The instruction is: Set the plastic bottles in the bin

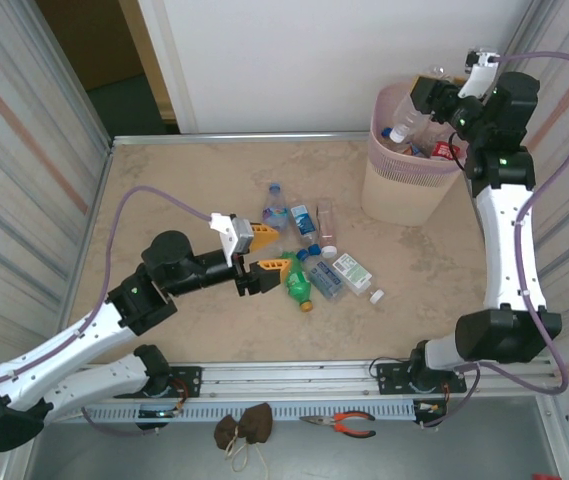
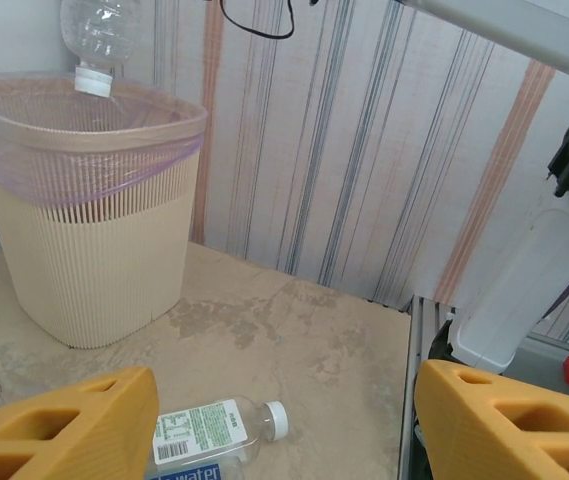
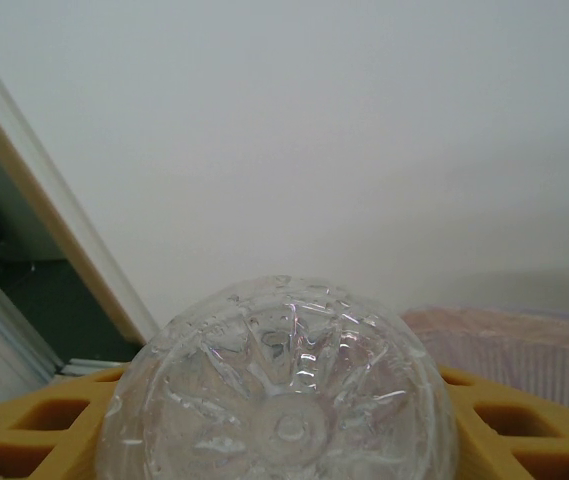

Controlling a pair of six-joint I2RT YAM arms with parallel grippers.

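Observation:
The body of the clear plastic bottle still hangs above the bin's rim, so my right gripper will go down into the bin's opening (image 1: 420, 136) below it next and let go of the bottle.
The pale pink bin (image 1: 404, 180) stands at the far right of the table; it also rises at the left of the left wrist view (image 2: 84, 230). My right gripper (image 1: 426, 108) is shut on a clear plastic bottle (image 1: 407, 127) held cap-down over the bin's mouth. That bottle's ribbed base (image 3: 279, 395) sits between the orange fingers (image 3: 24, 430), and its neck shows in the left wrist view (image 2: 99, 40). Several bottles (image 1: 309, 255) lie in a loose pile mid-table, one of them green (image 1: 297, 282). My left gripper (image 1: 272, 252) is open beside the pile. A white-capped bottle (image 2: 214, 430) lies just ahead of it.
More bottles (image 1: 442, 148) lie inside the bin. A white-capped bottle (image 1: 377, 296) rests at the right of the pile. Striped curtain walls (image 1: 24, 150) close both sides. Pliers (image 1: 349, 424) and a brown cloth (image 1: 244, 428) lie below the front rail. The right arm's base (image 2: 524, 300) stands at the table's edge.

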